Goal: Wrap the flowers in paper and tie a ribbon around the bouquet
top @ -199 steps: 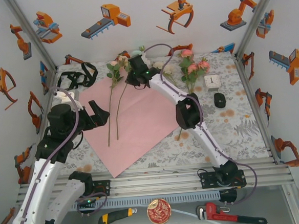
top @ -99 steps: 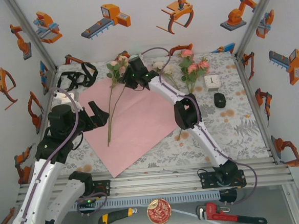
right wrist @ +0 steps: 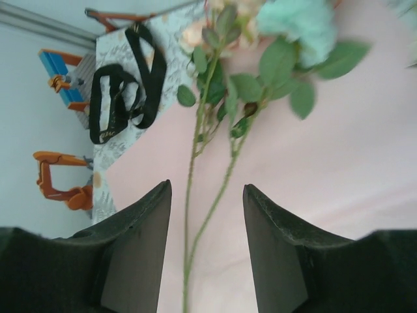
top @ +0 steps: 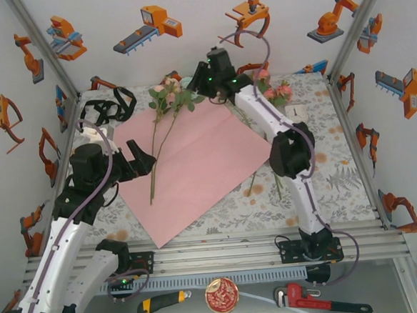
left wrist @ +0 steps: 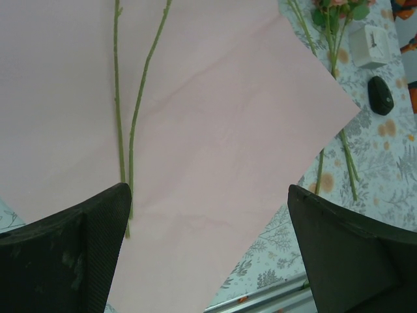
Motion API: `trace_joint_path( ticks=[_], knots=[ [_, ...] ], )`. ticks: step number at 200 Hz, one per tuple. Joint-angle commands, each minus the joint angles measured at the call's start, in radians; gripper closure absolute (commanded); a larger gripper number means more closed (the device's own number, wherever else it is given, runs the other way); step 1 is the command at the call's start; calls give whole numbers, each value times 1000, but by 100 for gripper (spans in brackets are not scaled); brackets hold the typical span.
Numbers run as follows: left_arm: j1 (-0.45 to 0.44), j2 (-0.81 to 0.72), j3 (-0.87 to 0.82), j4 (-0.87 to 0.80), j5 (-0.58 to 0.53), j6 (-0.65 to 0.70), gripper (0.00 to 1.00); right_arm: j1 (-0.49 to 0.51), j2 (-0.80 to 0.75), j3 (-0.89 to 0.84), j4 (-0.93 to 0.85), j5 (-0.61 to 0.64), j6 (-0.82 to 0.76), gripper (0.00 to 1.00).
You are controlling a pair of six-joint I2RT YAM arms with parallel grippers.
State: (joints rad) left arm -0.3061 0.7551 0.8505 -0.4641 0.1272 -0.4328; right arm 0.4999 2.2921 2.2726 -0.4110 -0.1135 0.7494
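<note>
I will next move my right gripper back and down from the blooms onto the stems (top: 240, 114) beside the paper's edge, because those flowers are still off the paper.
The paper (top: 194, 161) lies flat on the table, pink side up. Two flowers (top: 167, 95) rest on it, their thin stems (top: 155, 160) running toward the near left. More flowers (top: 274, 93) lie off the paper at the back right. The black ribbon (top: 108, 106) sits coiled at the back left. My right gripper (top: 205, 81) hovers open above the blooms; from the wrist its fingers straddle the two stems (right wrist: 195, 215) without touching them. My left gripper (top: 141, 161) stands wide open over the paper's left side, near the stem ends (left wrist: 127, 163), with nothing in it.
A small white cube (top: 296, 113) and a black oval object (left wrist: 380, 94) sit right of the paper. A utility knife (top: 161, 301), a round tin (top: 222, 295) and a red pipe wrench (top: 319, 303) lie in front of the rail. Walls close in on three sides.
My right gripper has opened, leaving the flower on the paper beside the first one, and has risen and drawn back to the right. The left arm has barely moved.
</note>
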Motion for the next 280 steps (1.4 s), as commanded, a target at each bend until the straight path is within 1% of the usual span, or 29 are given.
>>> trace_joint_path(
  ticks=[1, 29, 49, 68, 84, 109, 130, 163, 188, 222, 280],
  knots=[
    [1, 14, 7, 53, 87, 21, 3, -64, -109, -79, -102, 117, -265, 53],
    [-1, 23, 4, 58, 91, 14, 3, -154, -171, -180, -152, 168, -445, 54],
    [-1, 24, -4, 71, 89, 11, 3, -213, -166, -214, -186, 178, -538, 55],
    [-1, 36, 0, 70, 87, 15, 3, -249, -130, -194, -244, 160, -607, 55],
    [0, 48, 2, 73, 89, 15, 3, -269, -94, -177, -274, 100, -642, 55],
    [-1, 68, 12, 74, 85, 11, 3, -298, -43, -172, -289, -35, -637, 55],
    [0, 85, 28, 46, 68, 14, 3, -302, -2, -152, -314, -75, -631, 55],
    [0, 86, 21, 57, 65, 4, 3, -305, 53, -147, -325, -127, -600, 57],
    [0, 87, 16, 61, 61, -7, 3, -304, 85, -152, -333, -138, -582, 60],
    [-1, 94, 17, 64, 59, -12, 3, -304, 108, -158, -349, -107, -583, 64],
    [-1, 108, 12, 75, 61, -26, 3, -304, 134, -159, -356, -101, -584, 71]
  ],
)
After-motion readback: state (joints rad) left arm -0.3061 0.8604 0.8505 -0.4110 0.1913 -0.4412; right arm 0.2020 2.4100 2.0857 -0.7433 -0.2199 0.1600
